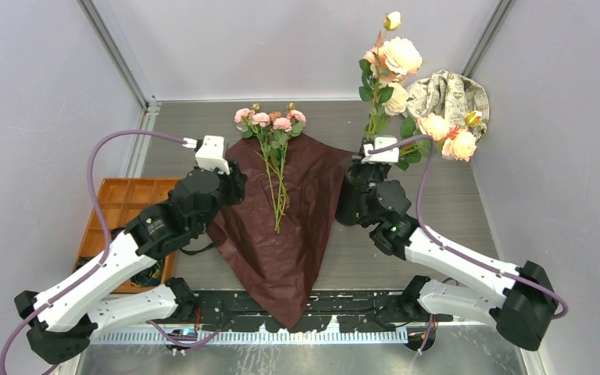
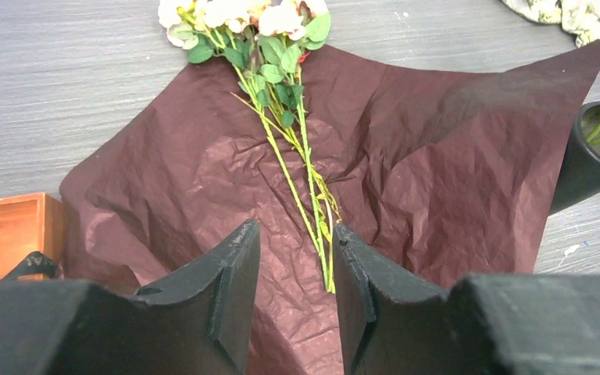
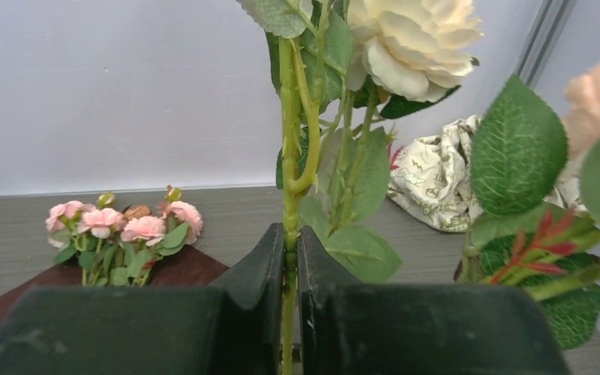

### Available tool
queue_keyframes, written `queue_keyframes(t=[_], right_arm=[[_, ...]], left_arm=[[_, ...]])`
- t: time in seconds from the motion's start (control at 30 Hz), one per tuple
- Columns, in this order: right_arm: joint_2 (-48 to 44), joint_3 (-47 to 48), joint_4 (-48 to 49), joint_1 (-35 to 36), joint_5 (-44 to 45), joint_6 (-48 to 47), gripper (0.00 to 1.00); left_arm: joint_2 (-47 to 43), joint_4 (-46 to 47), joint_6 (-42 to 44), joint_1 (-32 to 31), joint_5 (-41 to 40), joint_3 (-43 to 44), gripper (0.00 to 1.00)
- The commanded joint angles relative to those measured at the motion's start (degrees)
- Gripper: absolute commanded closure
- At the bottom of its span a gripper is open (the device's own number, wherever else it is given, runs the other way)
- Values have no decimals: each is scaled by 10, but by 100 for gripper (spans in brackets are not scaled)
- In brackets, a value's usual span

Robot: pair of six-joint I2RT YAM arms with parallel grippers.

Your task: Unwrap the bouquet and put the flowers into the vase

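Note:
The cream rose's (image 3: 410, 39) green stem is already in the black vase (image 2: 590, 156), so my right gripper will move down a little and then open to let go of the stem.
The dark red wrapping paper (image 1: 281, 234) lies spread flat on the table. A small bunch of pink roses (image 1: 269, 119) lies on it, stems (image 2: 305, 172) pointing toward me. My left gripper (image 2: 293, 230) hovers open over the paper at the stem ends, nothing between its fingers. My right gripper (image 3: 291, 234) is shut on the green stem of a tall cream rose (image 3: 410, 39), held upright with its lower end in the black vase (image 2: 590, 156). Several flowers (image 1: 445, 133) stand in the vase, which the right arm mostly hides in the top view.
An orange compartment tray (image 1: 125, 207) sits at the left beside my left arm. A beige patterned cloth (image 1: 449, 95) lies crumpled at the back right, behind the flowers. Grey walls close in the table on three sides.

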Motion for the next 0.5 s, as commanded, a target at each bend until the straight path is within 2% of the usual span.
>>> queue_keyframes(t=[0.0, 0.17, 0.33, 0.4, 0.47], right_arm=[[-61, -7, -94, 4, -26, 96, 98], [-98, -16, -190, 5, -58, 150, 88], [-116, -26, -259, 6, -78, 188, 82], [-126, -27, -286, 6, -89, 212, 73], [-139, -26, -313, 7, -108, 235, 55]], left_arm=[[20, 51, -10, 0, 16, 3, 60], [38, 62, -21, 0, 34, -1, 60], [46, 64, -24, 0, 37, -4, 60], [49, 65, -24, 0, 37, -5, 60], [52, 65, -25, 0, 38, -5, 60]])
